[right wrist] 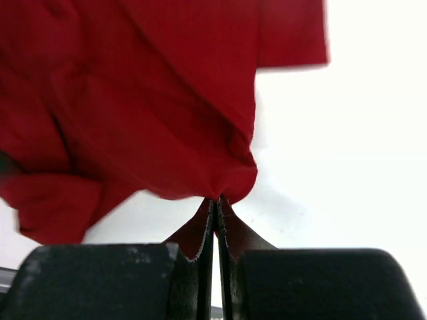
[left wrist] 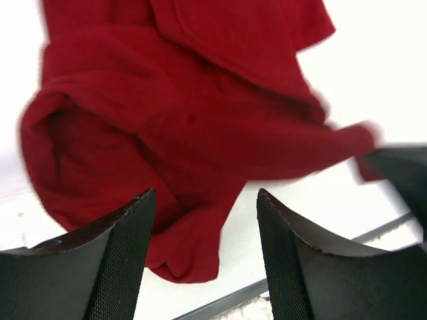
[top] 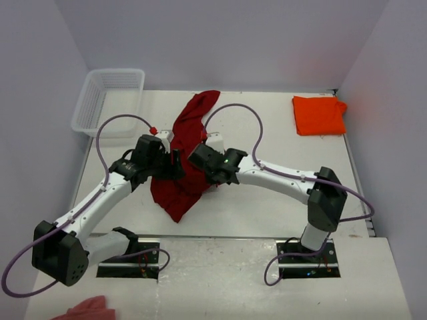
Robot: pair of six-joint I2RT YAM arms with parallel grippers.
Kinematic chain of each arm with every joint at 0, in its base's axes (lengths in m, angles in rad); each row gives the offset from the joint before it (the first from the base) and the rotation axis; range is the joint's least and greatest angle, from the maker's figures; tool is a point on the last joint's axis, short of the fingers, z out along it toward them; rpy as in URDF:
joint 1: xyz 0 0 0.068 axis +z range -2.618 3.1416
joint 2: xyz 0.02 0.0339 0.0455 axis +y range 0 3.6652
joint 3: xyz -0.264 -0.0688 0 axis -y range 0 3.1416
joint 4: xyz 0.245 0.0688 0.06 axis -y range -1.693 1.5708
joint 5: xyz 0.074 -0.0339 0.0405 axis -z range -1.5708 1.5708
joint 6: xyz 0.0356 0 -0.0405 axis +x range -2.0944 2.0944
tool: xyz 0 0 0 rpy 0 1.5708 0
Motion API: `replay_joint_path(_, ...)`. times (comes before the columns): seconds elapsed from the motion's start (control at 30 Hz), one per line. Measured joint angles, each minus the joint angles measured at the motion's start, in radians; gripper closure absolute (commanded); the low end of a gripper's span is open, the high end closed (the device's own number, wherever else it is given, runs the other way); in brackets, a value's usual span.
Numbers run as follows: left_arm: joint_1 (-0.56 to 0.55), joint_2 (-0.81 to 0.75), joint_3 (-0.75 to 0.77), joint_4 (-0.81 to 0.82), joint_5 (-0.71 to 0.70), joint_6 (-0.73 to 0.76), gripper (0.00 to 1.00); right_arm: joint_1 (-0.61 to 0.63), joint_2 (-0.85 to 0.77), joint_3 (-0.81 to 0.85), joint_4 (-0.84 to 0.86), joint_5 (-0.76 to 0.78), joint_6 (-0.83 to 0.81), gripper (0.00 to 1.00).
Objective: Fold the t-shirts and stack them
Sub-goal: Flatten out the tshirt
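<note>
My left gripper should go back and down next, onto the bunched near end of the red t-shirt, because that end is still lying loose on the tabletop.
The dark crimson red t-shirt (top: 185,153) lies crumpled in the middle of the table, stretching from the back centre toward the front. It also shows in the left wrist view (left wrist: 167,120) and the right wrist view (right wrist: 147,100). My left gripper (left wrist: 205,200) is open above the left side of the shirt's middle, holding nothing. My right gripper (right wrist: 217,203) is shut on a pinch of the red shirt and lifts that fold off the table. The bright orange t-shirt (top: 319,115) lies as a small folded rectangle at the back right.
A white plastic basket (top: 108,101) stands at the back left corner. A pale pink cloth scrap (top: 89,309) lies at the near left edge, in front of the arm bases. Walls close the table on three sides.
</note>
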Motion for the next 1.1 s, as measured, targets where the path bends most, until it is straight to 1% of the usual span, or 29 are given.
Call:
replay_joint_path(0.13, -0.084, 0.075, -0.005, 0.019, 0.007, -0.019, 0.37, -0.066, -0.079, 0.055, 0.000, 0.017, -0.054, 1.00)
replay_joint_path(0.3, -0.212, 0.132, -0.039, 0.066, 0.007, -0.072, 0.39, -0.082, -0.089, 0.072, -0.006, 0.013, -0.101, 1.00)
replay_joint_path(0.47, -0.269, 0.170, -0.046, 0.075, -0.021, -0.115, 0.43, -0.109, -0.097, 0.063, -0.008, 0.011, -0.121, 1.00)
replay_joint_path(0.57, -0.299, 0.185, -0.046, 0.066, -0.090, -0.148, 0.48, -0.141, -0.138, 0.024, -0.006, 0.004, -0.127, 1.00)
replay_joint_path(0.6, -0.313, 0.192, -0.046, 0.056, -0.126, -0.162, 0.51, -0.154, -0.159, 0.006, -0.004, 0.001, -0.129, 1.00)
replay_joint_path(0.77, -0.382, 0.234, -0.026, -0.048, -0.330, -0.246, 0.50, -0.196, -0.264, -0.068, 0.006, -0.014, -0.135, 1.00)
replay_joint_path(0.83, -0.409, 0.256, -0.011, -0.082, -0.390, -0.278, 0.50, -0.202, -0.302, -0.093, 0.008, -0.016, -0.136, 1.00)
replay_joint_path(0.97, -0.449, 0.304, 0.005, -0.120, -0.466, -0.334, 0.49, -0.206, -0.343, -0.124, 0.014, -0.031, -0.144, 1.00)
replay_joint_path(1.1, -0.484, 0.359, 0.018, -0.149, -0.509, -0.379, 0.50, -0.211, -0.361, -0.156, 0.040, -0.049, -0.154, 1.00)
